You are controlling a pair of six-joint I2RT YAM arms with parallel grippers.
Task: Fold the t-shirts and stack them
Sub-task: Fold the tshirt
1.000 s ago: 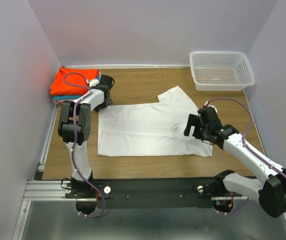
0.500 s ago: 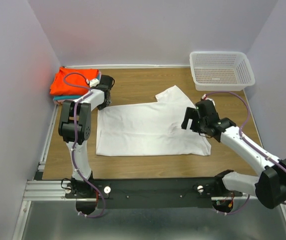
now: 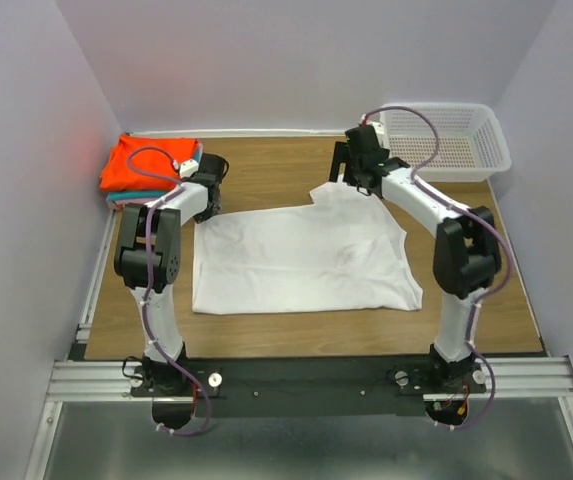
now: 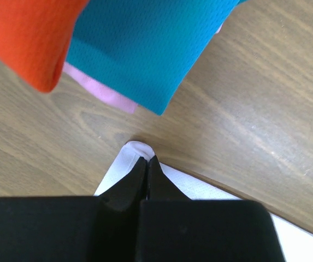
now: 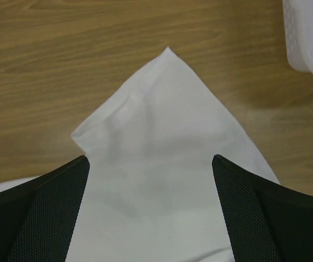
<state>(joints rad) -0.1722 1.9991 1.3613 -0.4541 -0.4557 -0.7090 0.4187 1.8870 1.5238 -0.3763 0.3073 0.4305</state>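
Next, my right gripper moves outward and down onto the sleeve's far tip (image 3: 344,180) (image 5: 167,59), because that tip lies flat on the tabletop beyond the open, empty fingers.
A plain white t-shirt (image 3: 301,255) lies spread flat on the wooden table, one sleeve (image 5: 161,125) pointing to the far side. My left gripper (image 4: 147,159) is shut on the shirt's far-left corner (image 4: 134,150), which bulges out past the fingertips. Just beyond that corner sits a stack of folded t-shirts: orange-red (image 4: 25,38) on top, teal (image 4: 140,43) under it, pink (image 4: 104,93) at the bottom. My right gripper (image 5: 149,158) hangs open above the sleeve, a finger on either side and nothing between them.
A white mesh basket (image 3: 446,140) stands at the far right, its corner (image 5: 309,33) close to the right gripper. The folded stack (image 3: 146,165) fills the far-left corner by the wall. Bare wood (image 3: 266,170) lies between the two grippers.
The left gripper has closed on the shirt's far-left corner. The right arm has swung from the shirt's near-right edge to the far sleeve, staying open.
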